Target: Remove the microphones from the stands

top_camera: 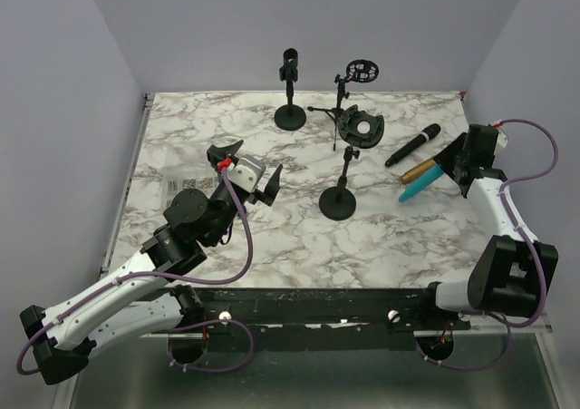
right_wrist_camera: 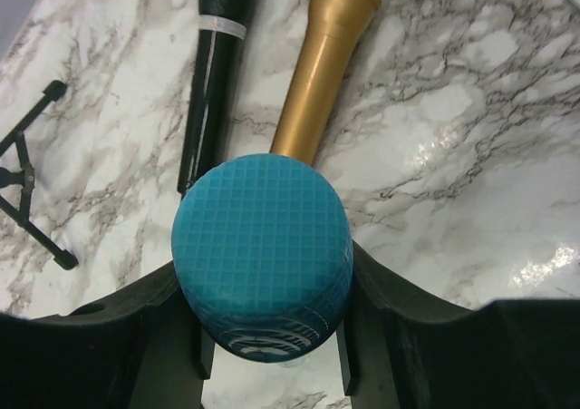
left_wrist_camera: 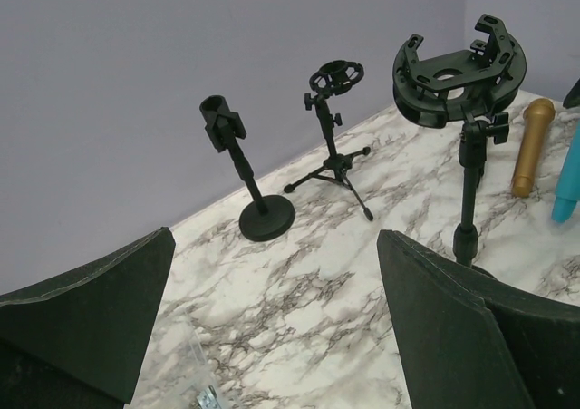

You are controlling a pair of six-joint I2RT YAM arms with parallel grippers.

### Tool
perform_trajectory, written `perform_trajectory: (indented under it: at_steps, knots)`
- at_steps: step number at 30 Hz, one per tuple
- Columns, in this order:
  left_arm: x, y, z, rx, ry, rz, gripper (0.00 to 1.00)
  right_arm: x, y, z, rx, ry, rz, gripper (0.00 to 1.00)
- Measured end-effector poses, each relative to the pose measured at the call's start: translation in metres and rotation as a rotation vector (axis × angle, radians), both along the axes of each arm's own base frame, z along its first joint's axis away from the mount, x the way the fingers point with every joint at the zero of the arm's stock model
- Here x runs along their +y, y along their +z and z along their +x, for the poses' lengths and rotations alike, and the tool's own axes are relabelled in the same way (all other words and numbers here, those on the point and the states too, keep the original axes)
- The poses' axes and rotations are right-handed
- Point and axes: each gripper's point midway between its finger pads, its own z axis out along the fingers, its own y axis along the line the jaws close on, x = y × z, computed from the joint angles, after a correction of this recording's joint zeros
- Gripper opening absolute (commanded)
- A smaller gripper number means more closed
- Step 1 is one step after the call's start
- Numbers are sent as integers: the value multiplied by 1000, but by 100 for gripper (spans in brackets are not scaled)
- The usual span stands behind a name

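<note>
The robot should lower its right gripper next to put the blue microphone (top_camera: pixel 420 184) on the bare marble beside the gold one and let go of it, because that spot is below the gripper.
A blue microphone (right_wrist_camera: pixel 261 257) sits head-first between the fingers of my right gripper (right_wrist_camera: pixel 263 287), which is shut on it. In the top view the blue microphone (top_camera: pixel 420 184) lies low over the table at the right, with my right gripper (top_camera: pixel 450 166) at its head end. The nearest stand (top_camera: pixel 340 200) is empty, its black shock mount (top_camera: pixel 365 128) holding nothing. My left gripper (top_camera: pixel 246 169) is open and empty left of centre. Its wrist view shows the same stand's shock mount (left_wrist_camera: pixel 462 73).
A gold microphone (top_camera: pixel 419 169) and a black microphone (top_camera: pixel 412 145) lie beside the blue one. A round-base clip stand (top_camera: pixel 290 87) and a tripod stand (top_camera: pixel 349 92) stand at the back, both empty. A small clear packet (top_camera: pixel 186 184) lies at the left.
</note>
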Motion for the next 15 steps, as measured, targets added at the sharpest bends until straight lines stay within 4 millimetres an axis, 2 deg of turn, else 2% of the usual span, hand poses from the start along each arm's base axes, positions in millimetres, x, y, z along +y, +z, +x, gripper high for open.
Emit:
perform_trajectory:
  at_steps: [3,8,11,15]
  knots:
    - [-1,0,0,0,-2,0,99,-6,-25,-1,46,-25,71,1]
    - [-1,0,-1,-1,-6,-1,99,-28,-64,-13,97,-126,206,1]
    - [-1,1,-2,-1,-6,-2,99,-41,-77,-15,110,-175,246,1]
    - [-1,1,-2,-1,-7,-2,99,-44,-90,-12,131,-193,264,1]
